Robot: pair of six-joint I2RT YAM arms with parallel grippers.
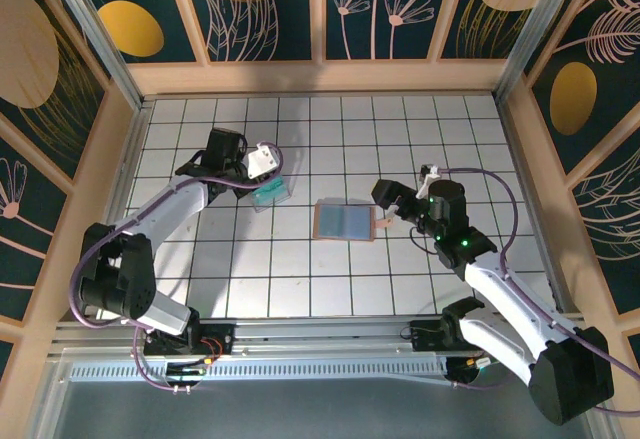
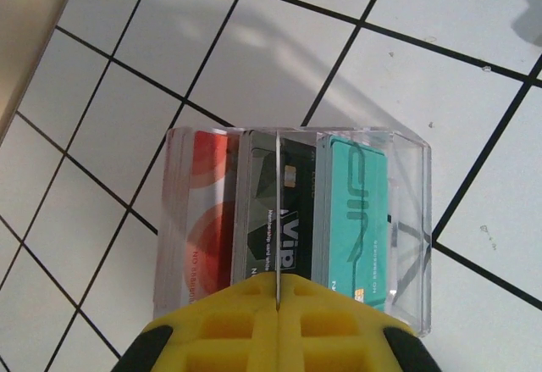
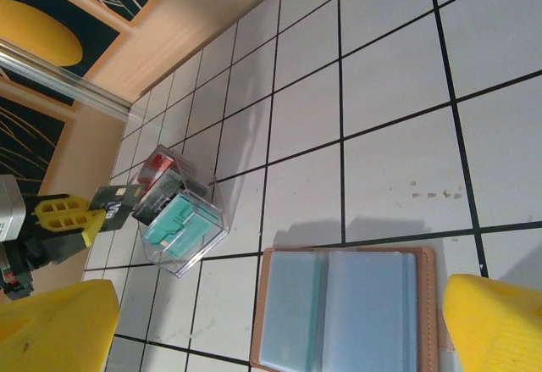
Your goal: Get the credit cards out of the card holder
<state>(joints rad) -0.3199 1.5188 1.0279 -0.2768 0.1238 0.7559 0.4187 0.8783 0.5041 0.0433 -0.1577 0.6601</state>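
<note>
I should next move my left gripper down toward the black cards standing below it in the clear box and let go of the dark card where its color matches.
The card holder [image 1: 346,221] lies open and flat on the tiled table, tan leather around grey-blue pockets [image 3: 347,304]. My right gripper [image 1: 388,207] hovers at its right edge, and its yellow fingers [image 3: 495,321] stand wide apart on either side of it with nothing held. My left gripper [image 1: 262,164] is shut on a thin dark credit card, seen edge-on [image 2: 278,211] and from the side [image 3: 118,201]. It holds the card over a clear plastic box [image 2: 406,219] that has a red, a black and a teal card [image 2: 356,211] standing in it.
The clear box [image 1: 270,194] sits left of the card holder with about one tile between them. Wooden walls [image 1: 320,77] enclose the table on three sides. White tiles lie open in front of and behind the holder.
</note>
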